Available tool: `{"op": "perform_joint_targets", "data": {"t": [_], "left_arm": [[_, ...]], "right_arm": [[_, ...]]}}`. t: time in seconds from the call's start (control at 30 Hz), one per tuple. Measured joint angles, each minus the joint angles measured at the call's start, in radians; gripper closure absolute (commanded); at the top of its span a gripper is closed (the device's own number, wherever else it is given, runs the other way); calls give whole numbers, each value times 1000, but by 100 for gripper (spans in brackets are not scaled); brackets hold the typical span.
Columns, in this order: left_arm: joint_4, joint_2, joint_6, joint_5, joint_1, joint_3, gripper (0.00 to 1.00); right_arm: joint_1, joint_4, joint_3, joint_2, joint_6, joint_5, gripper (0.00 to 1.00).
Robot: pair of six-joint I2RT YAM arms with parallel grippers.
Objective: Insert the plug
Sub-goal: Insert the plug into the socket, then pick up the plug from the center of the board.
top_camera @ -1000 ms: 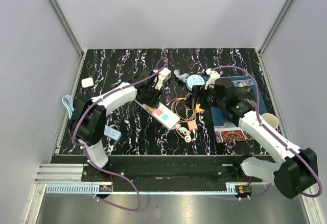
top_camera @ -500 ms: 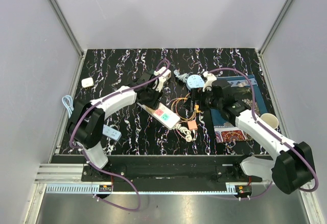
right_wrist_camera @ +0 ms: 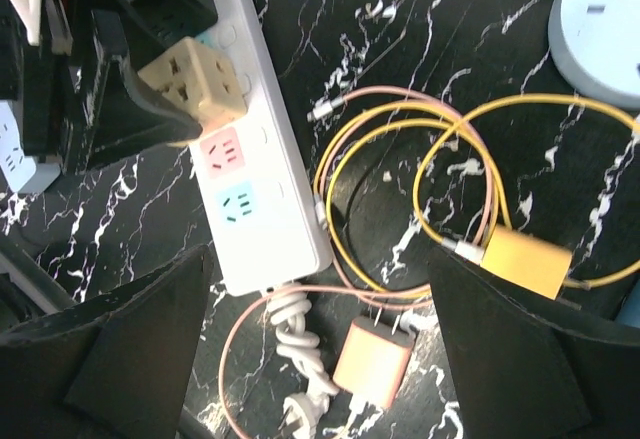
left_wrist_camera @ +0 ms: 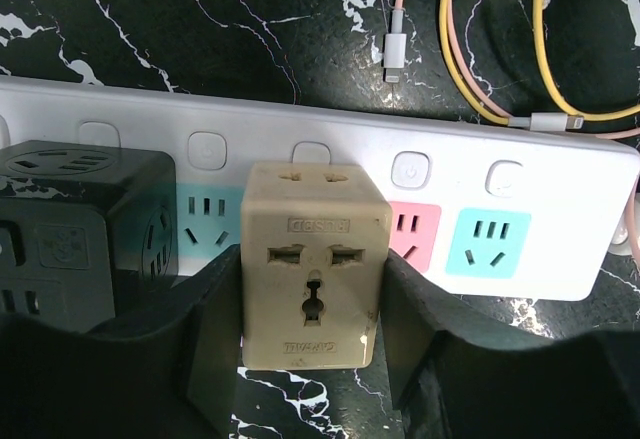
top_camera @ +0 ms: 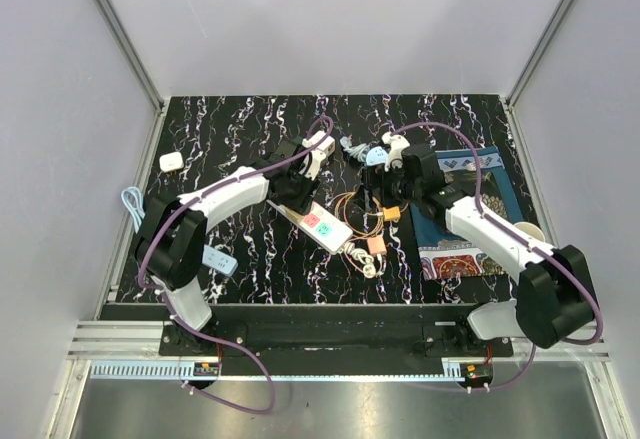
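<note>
The white cube plug [top_camera: 325,145] stands outward and to the left of my empty right gripper in the top view, so that gripper should reach there next and lower around it.
My left gripper [left_wrist_camera: 310,359] is shut on a beige cube adapter plug [left_wrist_camera: 310,264]; its black fingers [left_wrist_camera: 205,329] press both sides. The adapter stands on the white power strip [left_wrist_camera: 560,209], between a turquoise socket and a pink socket [left_wrist_camera: 412,231]. I cannot tell how deep it sits. A black cube adapter [left_wrist_camera: 80,219] sits on the strip to its left. In the top view the left gripper [top_camera: 293,187] is at the strip's [top_camera: 322,224] far end. My right gripper [right_wrist_camera: 320,359] is open and empty above an orange charger plug [right_wrist_camera: 372,362] and the strip's near end [right_wrist_camera: 270,209].
Yellow and pink cables [right_wrist_camera: 440,159] loop right of the strip, with a yellow plug [right_wrist_camera: 527,262] and the strip's coiled white cord [right_wrist_camera: 300,349]. A round blue socket [top_camera: 378,159], a patterned mat [top_camera: 470,209], a cup [top_camera: 530,231] and a small white box [top_camera: 171,161] lie around.
My right arm has moved left and away from me, bringing its gripper over the cables beside the strip. My left gripper stays on the beige adapter.
</note>
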Motion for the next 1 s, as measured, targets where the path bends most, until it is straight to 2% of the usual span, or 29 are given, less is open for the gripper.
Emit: {"op": "perform_joint_targets", "data": {"t": [0.03,0.07,0.17,0.5,0.7,0.73,0.83,1.0], "left_arm": [[-4,-1,-1,0,0,2,55],[-5,-3,-2,0,0,2,46],[-4,-5,-8,1,0,3,38],[-2,-51,-68,86,-23,-3,21],[81,-252,-111,84,1,-50,15],[90,-291,-117,82,10,-64,6],[124,-414,-142,64,45,-122,2],[134,-589,-180,5,78,-213,1]], "right_arm": [[0,1,13,11,-8,0,6],[0,5,26,23,-19,1,6],[0,23,64,57,-50,3,5],[-39,84,220,192,-128,19,2],[-80,114,357,328,-200,-14,2],[-81,119,388,361,-216,-28,2],[-81,129,487,468,-260,-74,2],[-81,135,657,652,-315,-142,1]]}}
